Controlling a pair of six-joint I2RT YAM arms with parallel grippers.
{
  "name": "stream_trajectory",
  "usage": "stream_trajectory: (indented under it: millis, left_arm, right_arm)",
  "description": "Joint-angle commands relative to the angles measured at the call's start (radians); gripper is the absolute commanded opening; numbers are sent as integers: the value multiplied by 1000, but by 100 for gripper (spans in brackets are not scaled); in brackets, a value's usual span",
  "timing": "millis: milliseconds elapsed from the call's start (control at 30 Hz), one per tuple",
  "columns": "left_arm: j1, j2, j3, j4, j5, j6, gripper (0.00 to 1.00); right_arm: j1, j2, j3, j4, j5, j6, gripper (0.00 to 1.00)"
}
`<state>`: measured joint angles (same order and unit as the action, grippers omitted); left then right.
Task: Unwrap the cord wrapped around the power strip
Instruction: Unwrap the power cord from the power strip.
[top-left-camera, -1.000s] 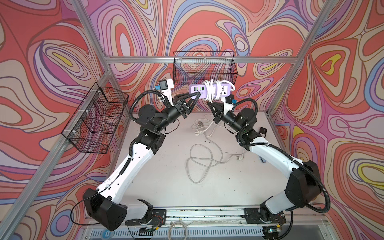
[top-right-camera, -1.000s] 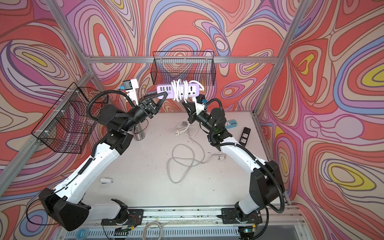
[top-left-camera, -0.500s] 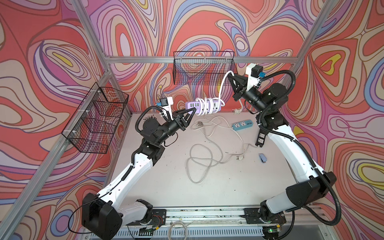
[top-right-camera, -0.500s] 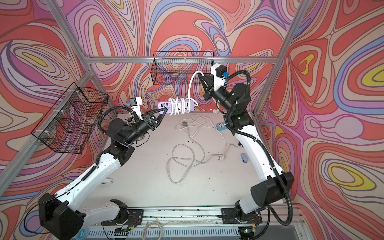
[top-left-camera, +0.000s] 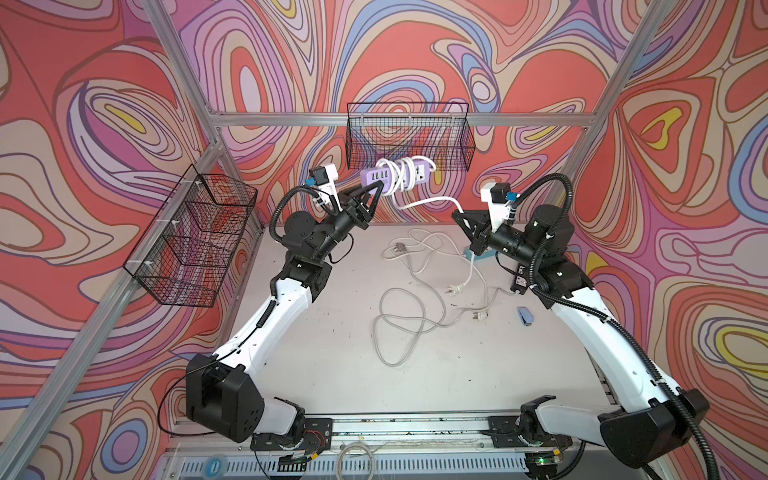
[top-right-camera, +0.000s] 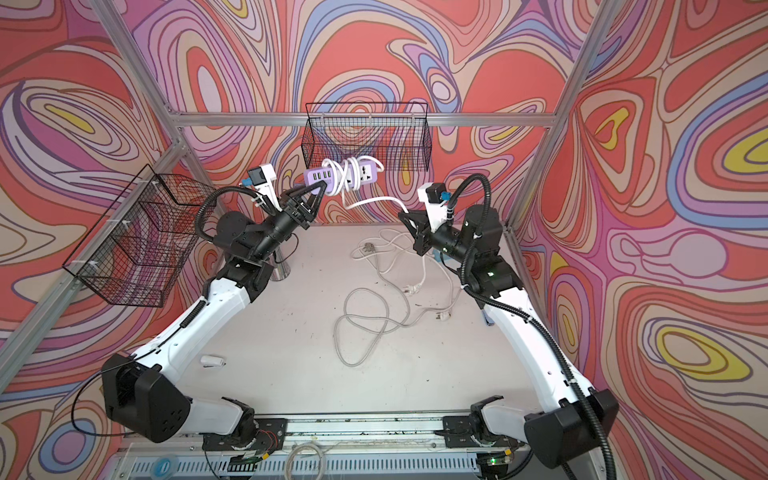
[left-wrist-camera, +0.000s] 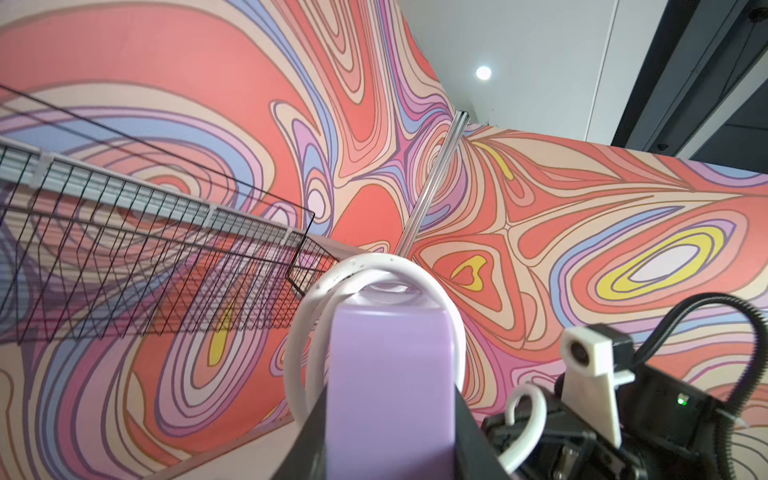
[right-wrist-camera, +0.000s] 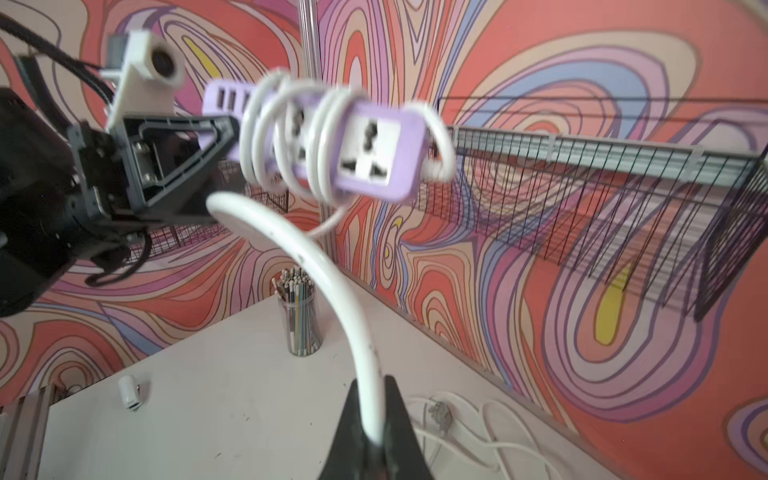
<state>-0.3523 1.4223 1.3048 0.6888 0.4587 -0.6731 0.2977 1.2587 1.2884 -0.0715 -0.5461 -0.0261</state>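
Note:
The cord still has turns around the power strip, so my right gripper should next move away from the power strip (top-left-camera: 376, 181), then down toward the tabletop below it, and let go of the cord.
A lilac power strip (top-left-camera: 376, 181) (top-right-camera: 318, 176) (right-wrist-camera: 374, 141) hangs in the air in front of the back wall. My left gripper (top-left-camera: 377, 192) (top-right-camera: 318, 192) (left-wrist-camera: 388, 415) is shut on its USB end. A thick white cord (top-left-camera: 428, 201) (top-right-camera: 374, 201) (right-wrist-camera: 332, 266) winds in several turns round the strip's middle. A free length arcs down and to the right from those turns. My right gripper (top-left-camera: 457, 214) (top-right-camera: 403, 216) (right-wrist-camera: 374, 399) is shut on that free length, lower than the strip and to its right.
A black wire basket (top-left-camera: 409, 137) hangs on the back wall just behind the strip, another basket (top-left-camera: 195, 237) on the left wall. Loose grey and white cables (top-left-camera: 407, 316) lie mid-table. A pen cup (right-wrist-camera: 300, 328) stands at the back left, a small blue item (top-left-camera: 525, 316) at the right.
My right gripper has carried the cord from under the strip, up beside the back basket, then down to the right. The left gripper has dipped the strip, then raised it again.

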Motion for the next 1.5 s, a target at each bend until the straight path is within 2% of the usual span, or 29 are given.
stream_trajectory:
  millis: [0, 133, 233, 467, 700, 800, 900, 1033, 1133, 1267, 1467]
  left_arm:
    - [2, 4, 88, 147, 33, -27, 0]
    - [0, -11, 81, 172, 55, -114, 0]
    - [0, -50, 32, 157, 73, -159, 0]
    - [-8, -205, -215, 87, 73, -190, 0]
    - [-10, -335, -471, 11, 13, -153, 0]
    - [-11, -342, -532, 14, -26, -123, 0]
    - [-10, -317, -555, 47, -65, -85, 0]
    - [-9, -249, -519, 111, -119, -14, 0]
    - [-11, -176, -446, 171, -155, 42, 0]
    - [-7, -62, -287, 253, -154, 72, 0]
    - [-7, 42, -13, 250, -93, 77, 0]
  right_arm:
    - [1, 20, -70, 36, -28, 45, 0]
    - [1, 127, -116, 132, -23, 83, 0]
    - [1, 223, -85, 186, -9, 91, 0]
    - [-48, 411, 167, 195, -18, 110, 0]
    - [-81, 473, 538, 38, -29, 75, 0]
    - [-87, 464, 686, -81, -26, 44, 0]
    - [-94, 414, 750, -192, -2, 8, 0]
    - [-118, 298, 673, -266, 40, -11, 0]
    - [-140, 192, 519, -274, 69, -8, 0]
    - [-162, 88, 295, -241, 108, 20, 0]
    - [-166, 71, 43, -129, 100, 108, 0]
